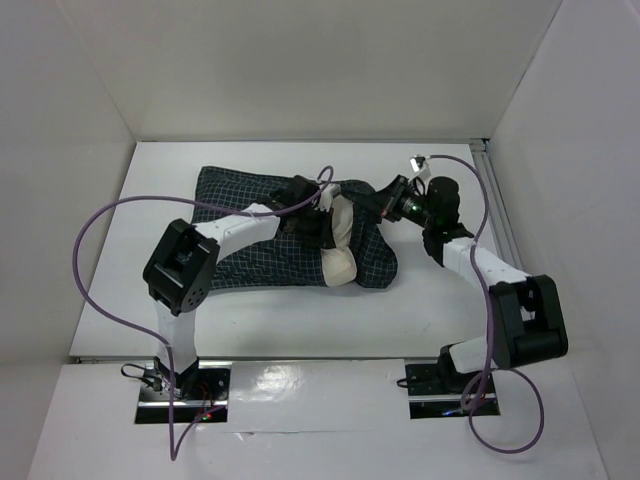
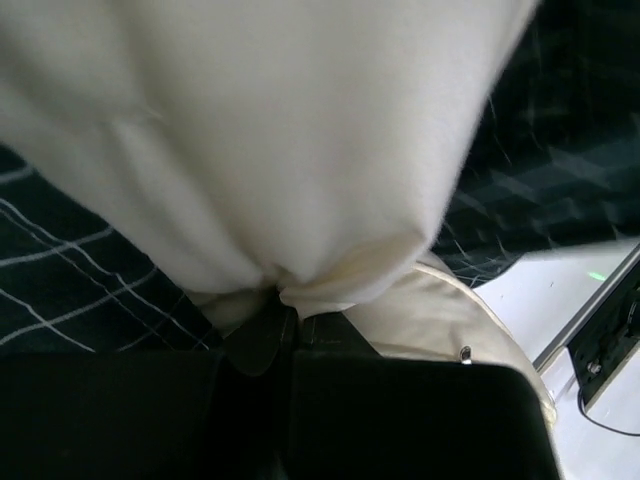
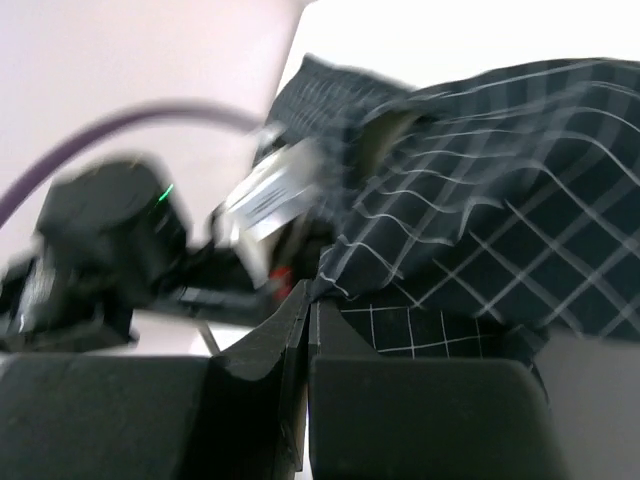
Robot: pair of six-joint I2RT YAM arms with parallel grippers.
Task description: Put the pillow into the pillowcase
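My left gripper should pull the pillow's bunched fold [image 2: 345, 283] between its fingers up a little and then open to let it go, because the dark pillowcase is already on either side of the pillow.
The dark checked pillowcase [image 1: 250, 225] lies across the middle of the table. The cream pillow [image 1: 342, 240] shows at its open right end, mostly inside. My left gripper [image 1: 322, 222] reaches over the pillowcase and is shut on a bunched fold of the pillow [image 2: 290, 150]; the pinch shows in the left wrist view [image 2: 285, 300]. My right gripper [image 1: 385, 208] is shut on the pillowcase edge [image 3: 450, 210] at the opening and holds it lifted; the pinch shows in the right wrist view [image 3: 308, 292].
White walls close in the table [image 1: 300, 320] at the back and on both sides. A metal rail [image 1: 500, 210] runs along the right edge. Purple cables [image 1: 100, 250] loop off both arms.
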